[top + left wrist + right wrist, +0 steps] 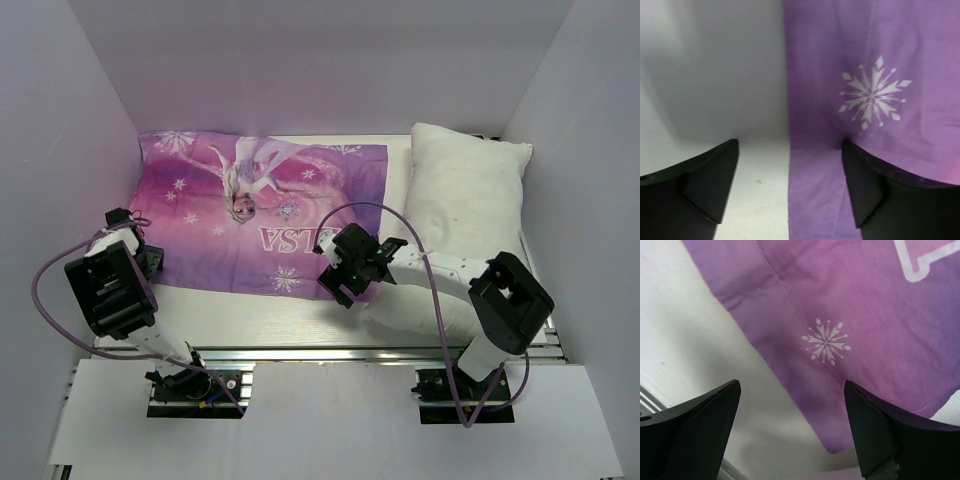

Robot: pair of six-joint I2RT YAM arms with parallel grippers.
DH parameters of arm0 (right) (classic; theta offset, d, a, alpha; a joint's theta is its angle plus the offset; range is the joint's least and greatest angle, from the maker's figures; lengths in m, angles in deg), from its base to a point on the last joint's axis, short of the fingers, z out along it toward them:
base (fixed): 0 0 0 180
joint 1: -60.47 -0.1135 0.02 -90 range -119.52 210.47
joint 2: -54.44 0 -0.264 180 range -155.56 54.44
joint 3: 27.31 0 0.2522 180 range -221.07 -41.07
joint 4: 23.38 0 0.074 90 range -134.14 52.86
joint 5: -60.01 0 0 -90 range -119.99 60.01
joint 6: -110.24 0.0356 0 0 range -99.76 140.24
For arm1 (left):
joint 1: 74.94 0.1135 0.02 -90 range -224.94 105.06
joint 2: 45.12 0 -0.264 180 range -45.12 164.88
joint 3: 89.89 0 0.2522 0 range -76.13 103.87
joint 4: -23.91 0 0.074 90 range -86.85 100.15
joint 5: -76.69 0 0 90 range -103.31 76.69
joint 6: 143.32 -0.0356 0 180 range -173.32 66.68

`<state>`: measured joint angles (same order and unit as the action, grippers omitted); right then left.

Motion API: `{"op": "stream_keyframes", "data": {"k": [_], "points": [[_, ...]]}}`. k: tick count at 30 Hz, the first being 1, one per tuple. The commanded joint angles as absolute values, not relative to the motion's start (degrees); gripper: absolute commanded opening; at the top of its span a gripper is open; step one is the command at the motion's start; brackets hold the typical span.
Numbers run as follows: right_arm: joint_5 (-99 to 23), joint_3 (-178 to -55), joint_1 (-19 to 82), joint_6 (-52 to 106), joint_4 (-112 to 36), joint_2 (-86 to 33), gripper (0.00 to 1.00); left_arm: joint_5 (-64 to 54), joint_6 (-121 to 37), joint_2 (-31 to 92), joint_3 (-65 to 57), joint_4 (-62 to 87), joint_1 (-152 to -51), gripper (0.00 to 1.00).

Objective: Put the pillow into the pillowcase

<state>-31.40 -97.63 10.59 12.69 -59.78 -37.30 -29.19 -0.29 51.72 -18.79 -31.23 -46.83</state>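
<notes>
The pillowcase's near edge [356,299] [795,397] beside its corner lies below, running between the open fingers. My right gripper lowers onto that edge next and closes.
The pillowcase [260,205] lies flat on the white table, purple printed side up, with the princess and the lettering showing. The plain white pillow [465,195] lies to its right, apart from both grippers. My left gripper [148,256] is open and low over the pillowcase's left edge. In the left wrist view that gripper [790,150] straddles the edge of the pillowcase [865,100], one finger over bare table. My right gripper [345,272] is open over the near right corner. In the right wrist view that gripper [792,390] frames the corner of the pillowcase [865,315].
White walls [60,150] close in the table on the left, back and right. An aluminium rail [330,352] runs along the near edge by the arm bases. Purple cables [400,225] loop from both arms. A bare table strip [250,315] lies in front of the pillowcase.
</notes>
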Motion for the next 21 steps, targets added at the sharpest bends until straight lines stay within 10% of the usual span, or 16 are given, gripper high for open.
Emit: {"op": "stream_keyframes", "data": {"k": [1,7,12,14,18,21], "points": [[-28.4,-96.4,10.6,12.0,-56.0,-38.5,0.89,-29.5,0.6,53.6,-20.1,-26.3,-46.8,0.9],[-26.5,-96.2,10.6,10.8,-51.2,-41.8,0.89,-26.9,-1.8,57.4,-19.2,-22.2,-47.3,0.54],[-26.8,-98.7,10.6,10.0,-48.1,-46.9,0.87,-23.0,-5.2,57.1,-19.7,-16.4,-48.5,0.0],[-26.2,-99.3,10.6,10.1,-48.0,-47.9,0.71,-22.9,-6.4,55.4,-19.4,-15.7,-48.9,0.0],[-23.8,-100.0,10.7,10.8,-47.0,-47.3,0.0,-23.0,-7.4,48.5,-20.1,-12.8,-50.2,0.0],[-19.0,-101.2,10.7,11.5,-47.7,-43.0,0.0,-24.0,-8.1,40.6,-19.5,-11.4,-51.7,0.0]]}}
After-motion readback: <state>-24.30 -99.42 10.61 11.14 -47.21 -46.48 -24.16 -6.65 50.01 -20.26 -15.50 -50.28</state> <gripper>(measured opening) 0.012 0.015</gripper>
